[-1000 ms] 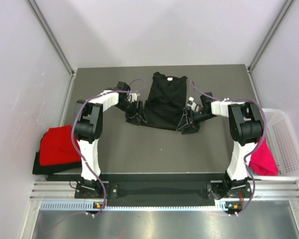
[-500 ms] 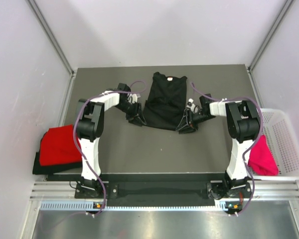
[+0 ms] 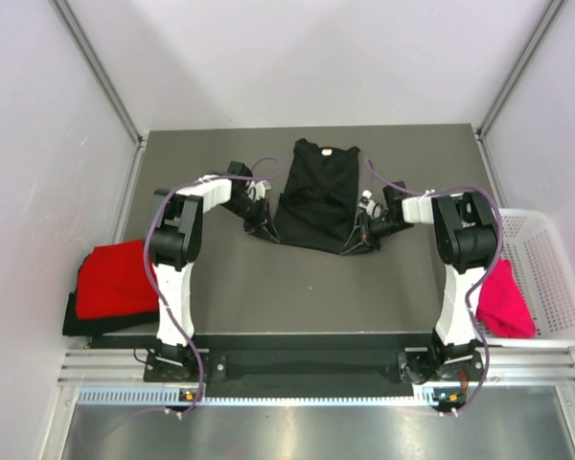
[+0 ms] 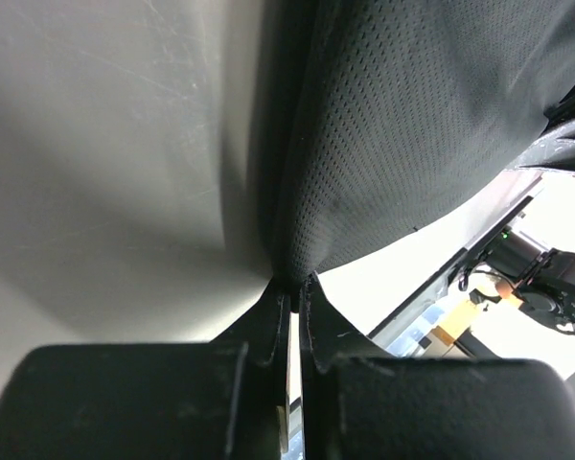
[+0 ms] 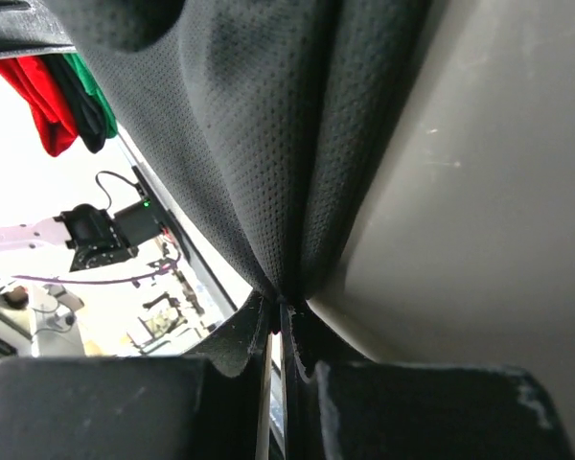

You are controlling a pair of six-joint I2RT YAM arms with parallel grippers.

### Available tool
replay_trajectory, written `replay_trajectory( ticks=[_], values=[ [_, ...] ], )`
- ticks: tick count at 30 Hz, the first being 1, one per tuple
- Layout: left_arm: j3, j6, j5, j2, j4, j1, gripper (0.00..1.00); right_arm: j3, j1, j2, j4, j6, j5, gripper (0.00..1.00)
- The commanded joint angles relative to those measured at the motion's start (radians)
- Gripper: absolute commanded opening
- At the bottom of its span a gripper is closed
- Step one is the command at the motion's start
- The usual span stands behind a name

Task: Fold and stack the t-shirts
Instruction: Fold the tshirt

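My left gripper will next rise outward over the black t-shirt, then bring the t-shirt's corner above its far neck end (image 3: pixel 305 150) and let it drop from there, because the t-shirt still lies full length.
A black t-shirt (image 3: pixel 316 196) lies flat at the middle back of the table, its white neck label at the far end. My left gripper (image 3: pixel 263 226) is shut on its near left corner and my right gripper (image 3: pixel 356 241) is shut on its near right corner. In the left wrist view the black mesh cloth (image 4: pixel 412 125) runs into the closed gripper (image 4: pixel 292 283). The right wrist view shows the same cloth (image 5: pixel 259 125) pinched in that gripper (image 5: pixel 280 303). A folded red t-shirt (image 3: pixel 110 281) rests at the table's left edge. A magenta-pink t-shirt (image 3: pixel 503 302) hangs in the basket.
The white mesh basket (image 3: pixel 556 278) stands off the table's right edge. Dark cloth shows under the red shirt on the left. In the right wrist view a strip of green cloth (image 5: pixel 94 96) shows beside the red cloth (image 5: pixel 40 101). Grey walls enclose the table on three sides.
Both grippers went from open to shut on the black t-shirt's near corners. Each drew slightly inward toward the shirt.
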Motion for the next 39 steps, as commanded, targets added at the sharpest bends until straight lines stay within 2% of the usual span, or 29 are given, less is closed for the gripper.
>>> replay_trajectory(
  ticks=[1, 10, 14, 22, 29, 33, 39],
  values=[
    [0.013, 0.031, -0.09, -0.045, -0.001, -0.002, 0.0, -0.013, -0.004, -0.06, 0.039, -0.055, 0.053, 0.0],
    [0.043, 0.072, -0.13, -0.234, -0.032, -0.046, 0.0, -0.066, -0.093, -0.341, -0.027, -0.092, 0.039, 0.0],
    [0.048, 0.084, -0.165, -0.298, -0.032, -0.089, 0.0, -0.072, -0.145, -0.421, -0.062, -0.106, 0.031, 0.0],
    [0.019, 0.098, -0.219, -0.386, -0.024, -0.15, 0.0, -0.128, -0.154, -0.556, -0.066, -0.123, 0.06, 0.0],
    [0.051, 0.098, -0.211, -0.388, -0.013, -0.15, 0.0, -0.03, -0.154, -0.464, -0.101, -0.179, 0.057, 0.0],
    [0.19, 0.137, -0.24, -0.297, -0.038, -0.146, 0.0, 0.159, -0.154, -0.326, -0.151, -0.235, 0.063, 0.0],
    [0.44, 0.187, -0.294, -0.086, -0.045, -0.126, 0.0, 0.375, -0.157, -0.158, -0.093, -0.225, 0.085, 0.0]
  ],
)
